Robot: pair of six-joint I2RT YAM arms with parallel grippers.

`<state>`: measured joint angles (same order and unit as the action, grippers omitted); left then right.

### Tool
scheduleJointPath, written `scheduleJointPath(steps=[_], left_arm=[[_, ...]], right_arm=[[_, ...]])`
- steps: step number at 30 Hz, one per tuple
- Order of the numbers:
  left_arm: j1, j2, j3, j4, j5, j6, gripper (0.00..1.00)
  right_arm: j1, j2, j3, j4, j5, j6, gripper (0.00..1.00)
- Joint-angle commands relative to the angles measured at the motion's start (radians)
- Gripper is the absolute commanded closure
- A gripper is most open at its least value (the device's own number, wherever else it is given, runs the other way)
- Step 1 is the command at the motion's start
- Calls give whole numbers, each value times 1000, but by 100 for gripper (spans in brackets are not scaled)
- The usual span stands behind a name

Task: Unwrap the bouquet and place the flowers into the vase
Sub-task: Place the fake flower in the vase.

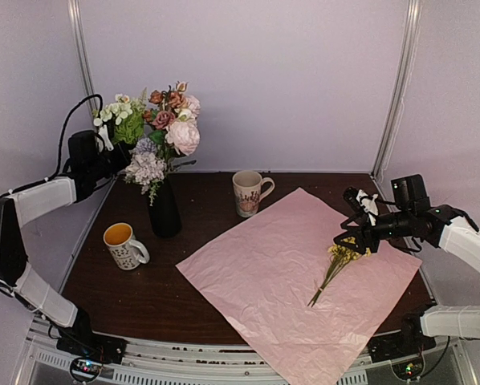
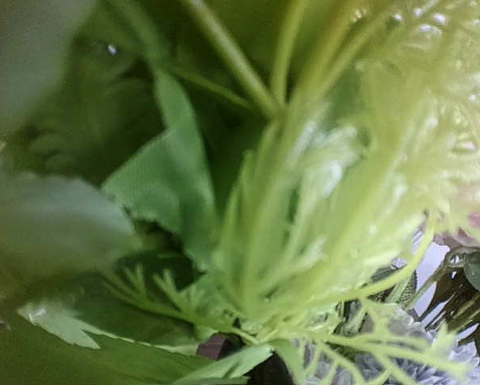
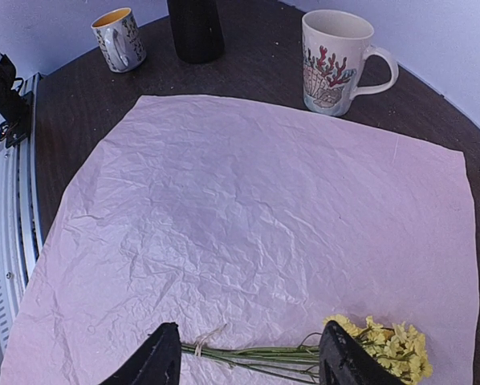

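Observation:
The stems' white blooms lean outside, so the robot's left gripper next needs to move down and to the right in the top view, toward the vase's opening (image 1: 163,181), to let go of its stems.
The tall black vase (image 1: 164,210) stands at the back left, holding pink, white, lavender and green flowers (image 1: 166,128). The vase's base (image 3: 196,28) also shows in the right wrist view. The bouquet's lilac-pink paper (image 1: 296,273) lies flat and open on the table. One yellow sprig (image 1: 336,263) rests on it. My right gripper (image 3: 252,365) hangs open well above the sprig's green stems (image 3: 256,353), which run from one finger across to the other in its wrist view. My left gripper (image 1: 113,156) is up among the blooms; its wrist view shows mostly blurred green foliage (image 2: 248,208), and its fingers are hidden.
A cream patterned mug (image 1: 248,192) stands behind the paper. An orange-lined mug (image 1: 124,245) sits in front of the vase, at the left. White enclosure walls rise behind the table, and a metal rail (image 3: 15,200) runs along its near edge.

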<state>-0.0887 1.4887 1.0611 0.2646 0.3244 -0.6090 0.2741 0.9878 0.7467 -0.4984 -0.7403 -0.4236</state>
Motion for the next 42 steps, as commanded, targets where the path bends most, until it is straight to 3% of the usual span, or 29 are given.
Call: scheduleJointPath(steps=[1, 8, 15, 19, 28, 35, 42], left_arm=[[-20, -32, 9, -25, 149, 70, 100], [-34, -82, -20, -162, 99, 153, 100], [-34, -15, -24, -229, 40, 199, 100], [-34, -2, -37, -193, 1, 204, 100], [-37, 138, -21, -71, 144, 123, 100], [-37, 139, -58, -49, 96, 108, 100], [-37, 30, -90, -75, 45, 120, 82]], right_arm=[[-4, 4, 11, 0, -16, -15, 41], [-4, 4, 13, -3, -16, -19, 41], [-4, 19, 19, -9, -25, -21, 41], [-4, 18, 19, -11, -24, -21, 41], [-5, 16, 18, -12, -19, -23, 41], [-4, 19, 18, -11, -14, -20, 41], [-4, 31, 22, -9, -11, -19, 41]])
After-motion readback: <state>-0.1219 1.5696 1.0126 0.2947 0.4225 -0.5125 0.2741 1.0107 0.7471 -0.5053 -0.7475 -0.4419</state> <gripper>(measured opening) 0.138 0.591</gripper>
